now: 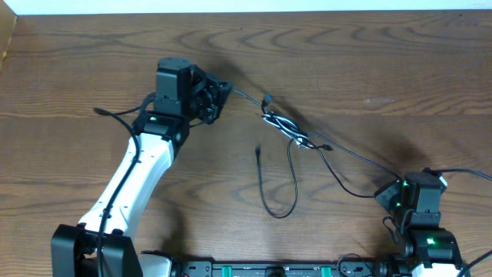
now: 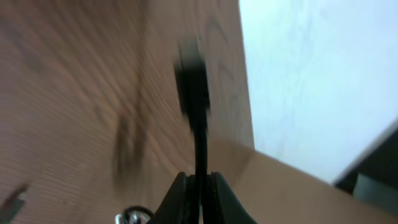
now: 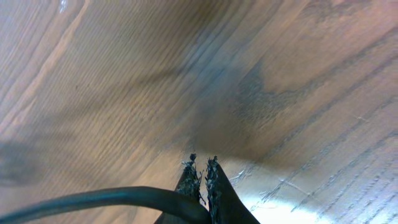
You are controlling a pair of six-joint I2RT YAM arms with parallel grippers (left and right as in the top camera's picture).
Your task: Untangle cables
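Next, my left gripper eases back over the bare tabletop, clear of the knot [image 1: 223, 123], and opens to release the cord. That spot lies just back of my left gripper.
The cables [image 1: 286, 129] hang bunched above mid-table, between the grippers, black cords wound with a short white one [image 1: 274, 121]. One black cord runs from the knot up-left into my left gripper [image 1: 221, 94], which is shut on it. In the left wrist view the cord's plug end [image 2: 191, 78] sticks out beyond the shut left gripper [image 2: 200, 177]. Another black cord [image 1: 350, 158] runs down-right to my right gripper [image 1: 383, 192]; in the right wrist view that cord [image 3: 118, 198] enters the shut right gripper [image 3: 203, 164]. A loose black loop [image 1: 278, 209] hangs toward the front, its plug [image 1: 258, 151] lying free.
The table's far edge [image 1: 254, 9] meets a white wall. The arms' own thicker cords [image 1: 115, 115] [image 1: 469, 175] show by the left arm and the right arm. A mounting rail [image 1: 269, 269] runs along the front edge.
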